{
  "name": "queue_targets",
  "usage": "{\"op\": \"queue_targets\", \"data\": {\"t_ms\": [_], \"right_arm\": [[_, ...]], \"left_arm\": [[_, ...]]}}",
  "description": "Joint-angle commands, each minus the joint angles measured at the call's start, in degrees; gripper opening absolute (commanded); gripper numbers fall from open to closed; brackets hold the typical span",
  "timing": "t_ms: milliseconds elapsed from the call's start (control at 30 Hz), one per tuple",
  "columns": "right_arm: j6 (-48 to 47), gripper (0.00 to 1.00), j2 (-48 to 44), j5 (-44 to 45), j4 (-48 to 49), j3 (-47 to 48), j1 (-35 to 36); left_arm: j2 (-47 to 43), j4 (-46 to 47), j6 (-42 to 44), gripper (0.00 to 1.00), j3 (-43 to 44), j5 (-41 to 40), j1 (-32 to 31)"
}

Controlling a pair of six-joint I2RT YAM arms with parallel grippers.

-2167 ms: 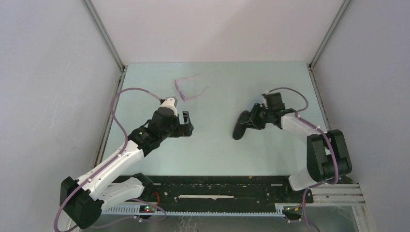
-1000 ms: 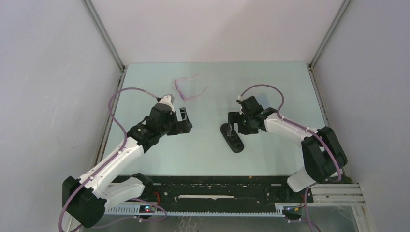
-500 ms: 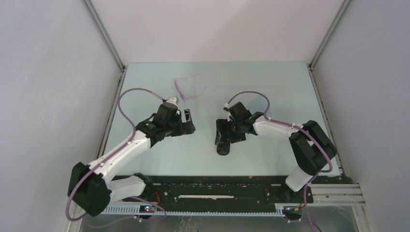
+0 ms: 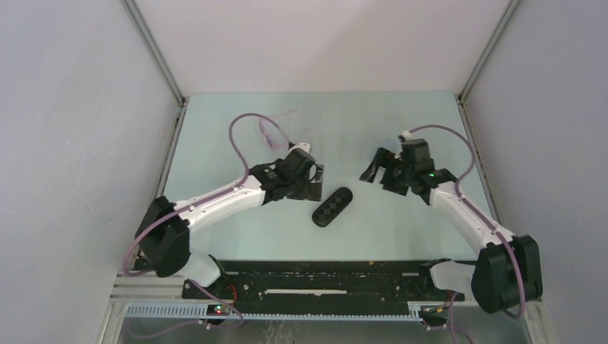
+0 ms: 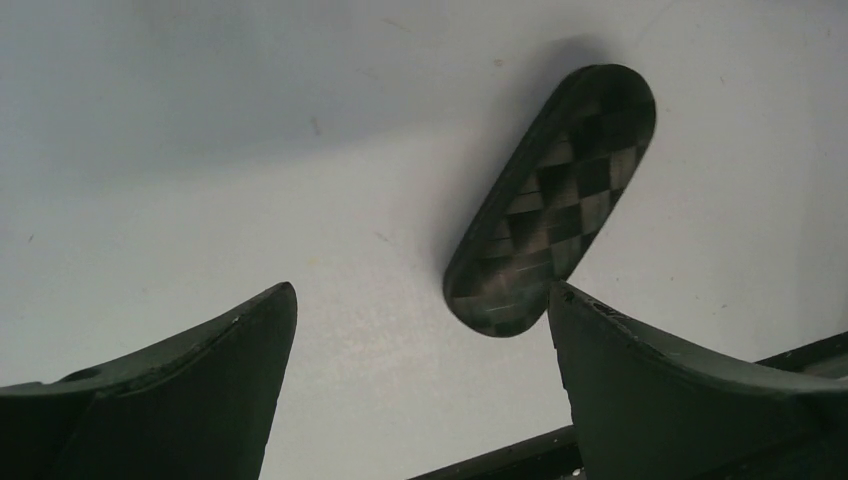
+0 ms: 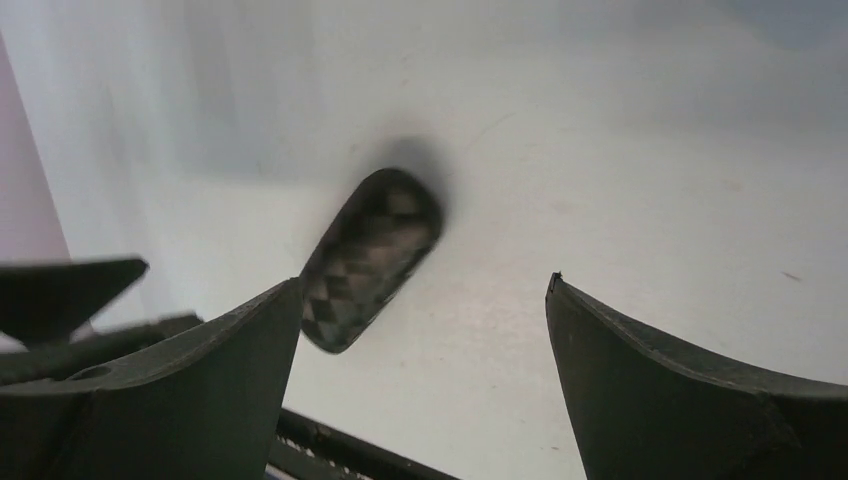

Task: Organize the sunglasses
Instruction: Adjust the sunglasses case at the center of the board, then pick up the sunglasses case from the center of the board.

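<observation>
The black case (image 4: 332, 206) lies slanted below my left gripper, to its right in the top view. I need to go down that way and turn my left gripper so its fingers straddle the middle of the case.
The sunglasses (image 4: 267, 133), a thin pale pink frame, lie at the back of the table, partly crossed by the left arm's purple cable. A black oblong case (image 4: 332, 206) with a woven pattern lies closed and flat near the table's middle, free of both grippers. My left gripper (image 4: 312, 183) hangs open just left of and behind it. In the left wrist view the case (image 5: 555, 200) lies ahead of the right fingertip of that gripper (image 5: 422, 290). My right gripper (image 4: 381, 172) is open and empty, off to the case's right. From the right wrist the case (image 6: 372, 258) shows beyond the left finger of that gripper (image 6: 423, 282).
Grey walls (image 4: 86, 143) close in the table on the left, back and right. A black rail (image 4: 323, 276) runs along the near edge between the arm bases.
The right gripper has let go of the case and pulled back to the right. The case now lies flat near the middle. The left arm has swung right, close to the case.
</observation>
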Motion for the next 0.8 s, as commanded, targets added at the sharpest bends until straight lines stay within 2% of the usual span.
{"op": "queue_targets", "data": {"t_ms": [0, 67, 167, 367, 533, 767], "right_arm": [[4.5, 1.00, -6.1, 0.7, -1.4, -5.4, -8.4], [4.3, 1.00, -8.5, 0.2, -1.9, -7.2, -11.2], [3.3, 1.00, -10.8, -0.2, -3.3, -8.3, -13.5], [2.4, 1.00, -12.2, -2.0, -3.2, -9.4, -14.1], [2.6, 1.00, -12.0, -2.3, -3.1, -9.4, -14.1], [2.4, 1.00, -11.9, -2.6, -3.3, -9.4, -14.1]], "left_arm": [[4.5, 0.7, 9.9, 1.00, 7.1, -0.9, -4.4], [7.1, -0.7, 15.7, 1.00, 9.8, 5.5, -4.7], [9.6, -2.3, 22.2, 1.00, 11.6, 10.6, -4.7], [14.3, -3.9, 26.7, 1.00, 14.8, 17.9, -5.0], [19.9, -5.5, 27.0, 1.00, 18.7, 18.4, -5.1], [24.0, -4.9, 27.0, 1.00, 21.2, 13.3, -5.9]]}}
